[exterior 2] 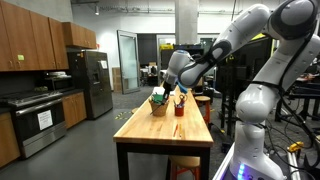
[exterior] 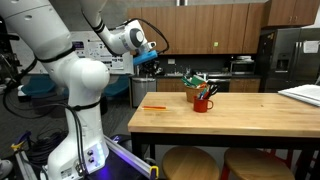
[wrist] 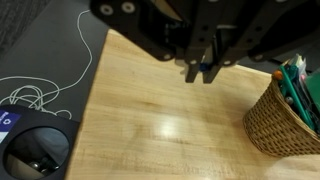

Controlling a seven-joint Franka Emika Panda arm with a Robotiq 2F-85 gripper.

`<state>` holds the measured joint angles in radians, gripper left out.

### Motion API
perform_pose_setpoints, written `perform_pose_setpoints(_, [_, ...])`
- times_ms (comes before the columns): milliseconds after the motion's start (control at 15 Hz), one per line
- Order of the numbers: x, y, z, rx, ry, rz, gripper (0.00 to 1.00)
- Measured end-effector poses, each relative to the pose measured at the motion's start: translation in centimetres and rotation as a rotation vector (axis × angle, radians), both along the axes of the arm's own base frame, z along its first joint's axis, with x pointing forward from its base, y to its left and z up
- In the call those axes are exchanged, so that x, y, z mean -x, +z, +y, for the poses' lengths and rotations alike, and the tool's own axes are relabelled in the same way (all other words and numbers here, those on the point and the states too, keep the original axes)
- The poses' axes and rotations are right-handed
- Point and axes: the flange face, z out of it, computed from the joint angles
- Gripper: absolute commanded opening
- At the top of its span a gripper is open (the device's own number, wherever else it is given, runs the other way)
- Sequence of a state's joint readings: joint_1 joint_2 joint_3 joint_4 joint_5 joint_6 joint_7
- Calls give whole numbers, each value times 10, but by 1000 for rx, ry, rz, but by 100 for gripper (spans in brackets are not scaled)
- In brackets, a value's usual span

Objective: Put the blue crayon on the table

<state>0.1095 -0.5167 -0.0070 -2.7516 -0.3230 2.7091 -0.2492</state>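
The blue crayon still hangs high above the table, so I will lower it next in my gripper toward the clear wood (wrist: 182,138) beside the orange crayon to release it.
My gripper (wrist: 199,76) comes in from the top of the wrist view, its fingers nearly closed on a small blue crayon (wrist: 206,67), of which only a bit shows between them. It hangs above the light wooden table (wrist: 150,130), a little in from the table's edge. In both exterior views the gripper (exterior: 149,62) (exterior 2: 171,84) is held above the table's end (exterior: 180,118) (exterior 2: 160,135), short of the basket and mug.
A wicker basket (wrist: 283,112) (exterior: 193,82) (exterior 2: 158,103) with crayons and a red mug (exterior: 203,101) (exterior 2: 180,106) stand mid-table. An orange crayon (exterior: 153,107) lies on the table. White papers (exterior: 304,95) lie at one end. A white cable (wrist: 45,90) lies on the floor.
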Motion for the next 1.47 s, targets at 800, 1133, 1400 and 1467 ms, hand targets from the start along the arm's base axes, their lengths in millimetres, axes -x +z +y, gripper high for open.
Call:
perform_pose_setpoints(800, [-28,-69,-20,-17,154,69,3])
perform_pose_setpoints(1133, [-34,-80,-31,-24,173,100,41])
perform_pose_setpoints(1400, [-34,-83,-38,-22,173,112,67])
perform_pose_setpoints(1467, [-34,-83,-41,-22,169,114,75])
